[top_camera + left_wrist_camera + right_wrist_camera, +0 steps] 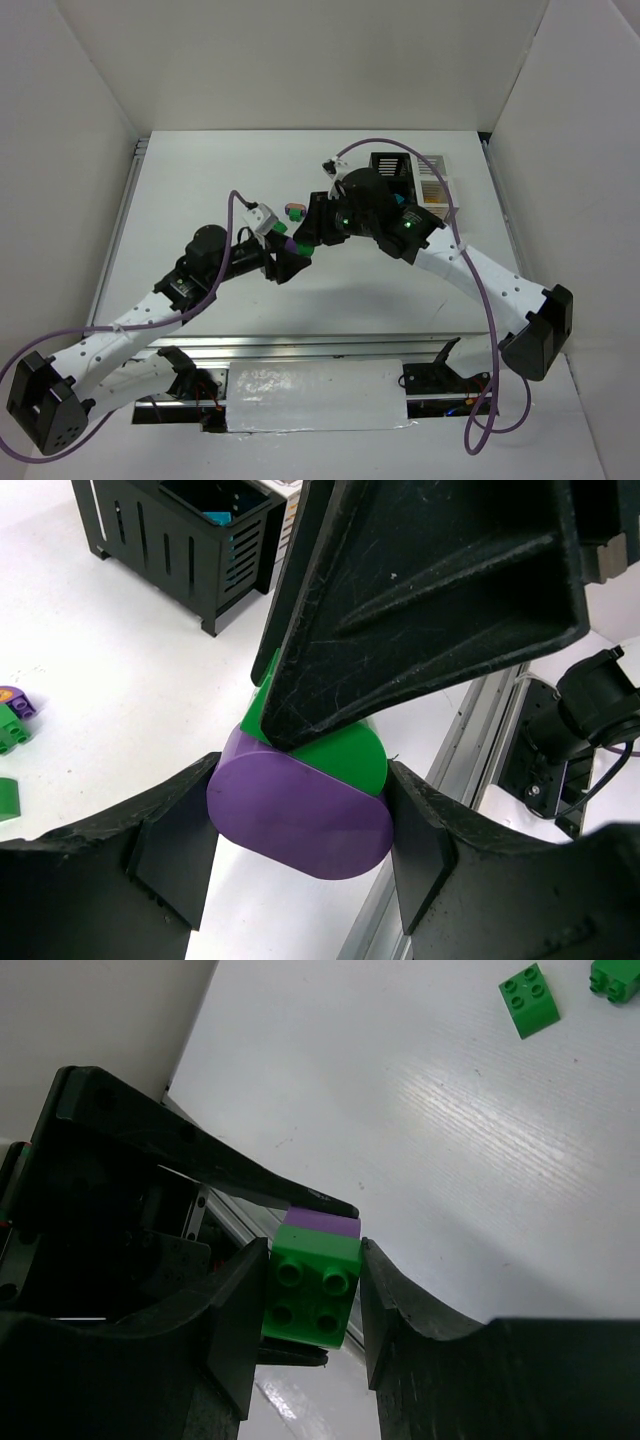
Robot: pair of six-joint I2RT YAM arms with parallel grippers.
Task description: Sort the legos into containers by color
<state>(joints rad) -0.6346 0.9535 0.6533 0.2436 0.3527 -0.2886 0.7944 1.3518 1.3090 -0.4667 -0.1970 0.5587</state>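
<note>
My right gripper swings outward over the black container's far end (pixel 390 164) next and releases the green brick, since that end lies to its right in the top view.
Both grippers meet above the table's middle on one joined pair of legos. In the left wrist view my left gripper (pixel 300 842) is shut on the purple brick (pixel 300 815), with the green brick (pixel 345 755) stuck to it. In the right wrist view my right gripper (pixel 312 1300) is shut on that green brick (pixel 312 1290), and the purple brick (pixel 320 1223) shows behind it. From the top the left gripper (pixel 288 258) and right gripper (pixel 305 236) touch tips. The containers (pixel 392 165) stand at the back right; a black one (pixel 190 535) holds a teal brick (pixel 218 518).
Loose legos (pixel 295 211) lie just behind the grippers. Loose green bricks show in the right wrist view (pixel 529 1000) and a purple-green pile (pixel 12 718) in the left wrist view. The metal rail (pixel 480 730) runs along the table's near edge. White walls enclose three sides.
</note>
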